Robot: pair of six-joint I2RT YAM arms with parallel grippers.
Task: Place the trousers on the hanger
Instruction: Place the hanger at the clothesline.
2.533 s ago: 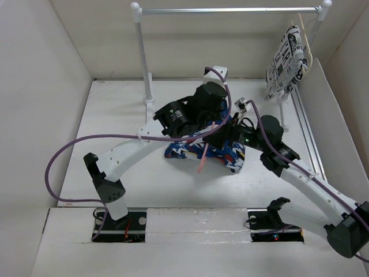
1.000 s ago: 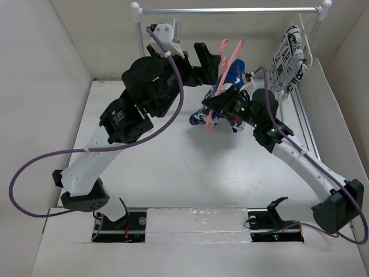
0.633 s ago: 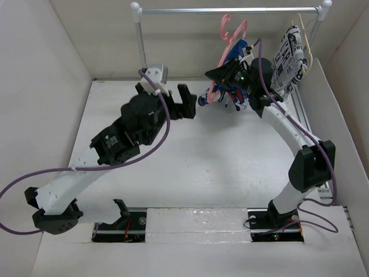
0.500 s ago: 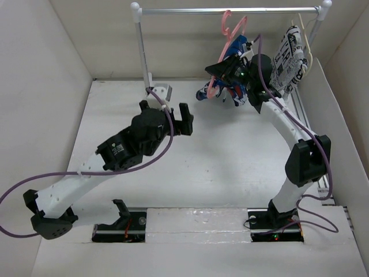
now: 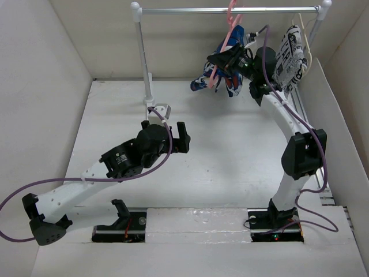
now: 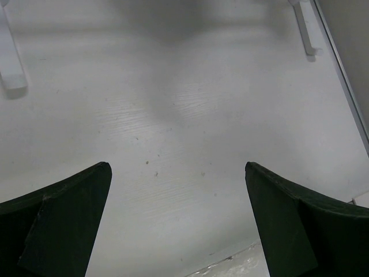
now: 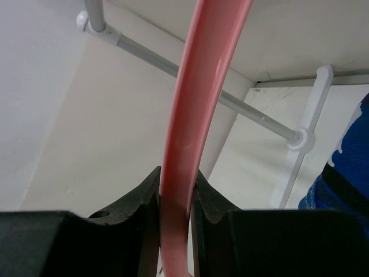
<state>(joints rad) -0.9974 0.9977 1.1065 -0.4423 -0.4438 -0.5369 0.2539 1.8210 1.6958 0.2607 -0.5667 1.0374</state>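
I will next slide the hooked hanger to the right in the top view with my right gripper and let it go, because that brings it closer to the garment already hanging there and leaves more of the rail bare on the left.
My right gripper [image 5: 222, 62] is raised high at the back and shut on the pink hanger [image 5: 226, 45], whose hook reaches the rail [image 5: 190, 10]. The wrist view shows the hanger's bar [image 7: 196, 115] pinched between the black fingers [image 7: 135, 202]. The blue splashed trousers [image 5: 203, 82] hang bunched over the hanger just below the gripper; a blue edge of the trousers [image 7: 346, 179] shows at the wrist view's right. My left gripper [image 5: 174, 131] hovers high over the table's middle, open and empty, its fingertips [image 6: 69, 202] wide apart.
A white newspaper-print garment [image 5: 288, 57] hangs on a cream hanger at the rail's right end. The rack's white left post [image 5: 143, 55] stands behind the left arm. White walls enclose the table [image 5: 230, 161]. A purple cable [image 5: 17, 196] loops off the left arm.
The right arm lifted the hanger with the trousers from the table up to the rail. The left arm let go, pulled back and lowered toward the table's middle.
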